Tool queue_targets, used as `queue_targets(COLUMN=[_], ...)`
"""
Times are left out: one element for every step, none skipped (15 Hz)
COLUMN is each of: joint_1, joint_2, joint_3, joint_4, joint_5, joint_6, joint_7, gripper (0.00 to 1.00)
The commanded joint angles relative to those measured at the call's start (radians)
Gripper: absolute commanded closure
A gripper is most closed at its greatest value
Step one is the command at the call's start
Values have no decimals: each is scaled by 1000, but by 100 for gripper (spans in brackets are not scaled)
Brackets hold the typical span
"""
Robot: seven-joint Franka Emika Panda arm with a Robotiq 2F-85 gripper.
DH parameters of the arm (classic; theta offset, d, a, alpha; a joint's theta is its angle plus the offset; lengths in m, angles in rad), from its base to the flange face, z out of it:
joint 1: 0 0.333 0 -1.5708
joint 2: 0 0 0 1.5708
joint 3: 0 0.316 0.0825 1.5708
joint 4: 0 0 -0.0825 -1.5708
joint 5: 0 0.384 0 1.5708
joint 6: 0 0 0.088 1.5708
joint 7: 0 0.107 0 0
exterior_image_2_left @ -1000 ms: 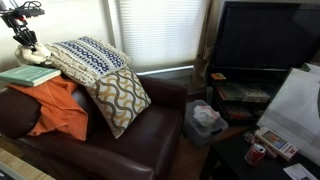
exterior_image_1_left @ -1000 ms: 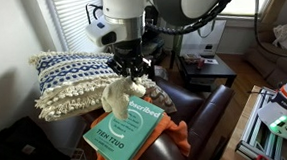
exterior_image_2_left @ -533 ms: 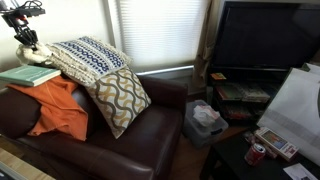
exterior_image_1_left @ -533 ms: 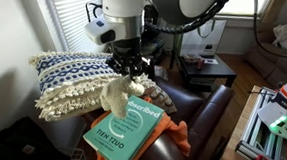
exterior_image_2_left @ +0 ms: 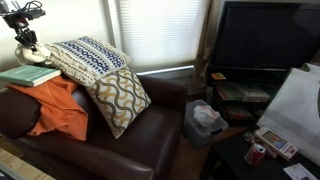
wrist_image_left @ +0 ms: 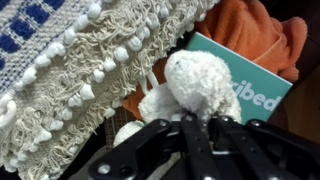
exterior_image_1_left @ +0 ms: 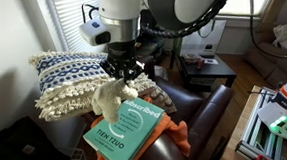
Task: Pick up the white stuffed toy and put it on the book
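Note:
The gripper lowers the white stuffed toy and shifts it away from the fringed pillow, over the middle of the teal book [exterior_image_1_left: 127, 134] next.
My gripper [exterior_image_1_left: 122, 74] is shut on the white stuffed toy [exterior_image_1_left: 112, 97], a cream fluffy plush that hangs from the fingers just above the far corner of the teal book [exterior_image_1_left: 127, 130]. In the wrist view the toy [wrist_image_left: 195, 85] fills the space in front of my fingers [wrist_image_left: 190, 122], with the book [wrist_image_left: 250, 85] behind it. In an exterior view the gripper [exterior_image_2_left: 27, 43] and the toy [exterior_image_2_left: 33, 55] are small at the far left, above the book [exterior_image_2_left: 28, 76].
A fringed blue-and-cream pillow [exterior_image_1_left: 71, 78] lies just beside the toy. An orange cloth [exterior_image_2_left: 58, 105] lies under the book on a dark brown leather couch [exterior_image_2_left: 120, 150]. A wavy-patterned pillow [exterior_image_2_left: 120, 98] leans on the couch. A TV stand [exterior_image_2_left: 262, 60] is nearby.
My gripper has shifted slightly towards the blue pillow with the toy in it, at the same height, and the toy hangs over the book's far corner.

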Motion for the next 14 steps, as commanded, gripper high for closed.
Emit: queue_targets(joint_1=[2,3,7,9,12,14,18,20,23,23,21,20,19,17], joint_2=[20,17,16,20,26,30,36,42,46,47,46,44,43,41], joint_3=[26,30,31,33,34,34,33,32,30,27,27,27,28,31], joint_4=[-1,-8,-15,-17,-15,-14,-12,-11,-11,-18,-24,-31,-36,-40], joint_5=[45,50,45,41,42,43,45,49,50,53,57,61,67,75], joint_6=[-4,-5,2,9,6,2,-6,-9,-18,-25,-30,-35,-39,-44], joint_7=[-108,-127,-143,-165,-182,-196,-201,-207,-208,-202,-200,-195,-196,-198], gripper=[97,97,97,97,97,97,97,97,97,97,97,97,97,62])
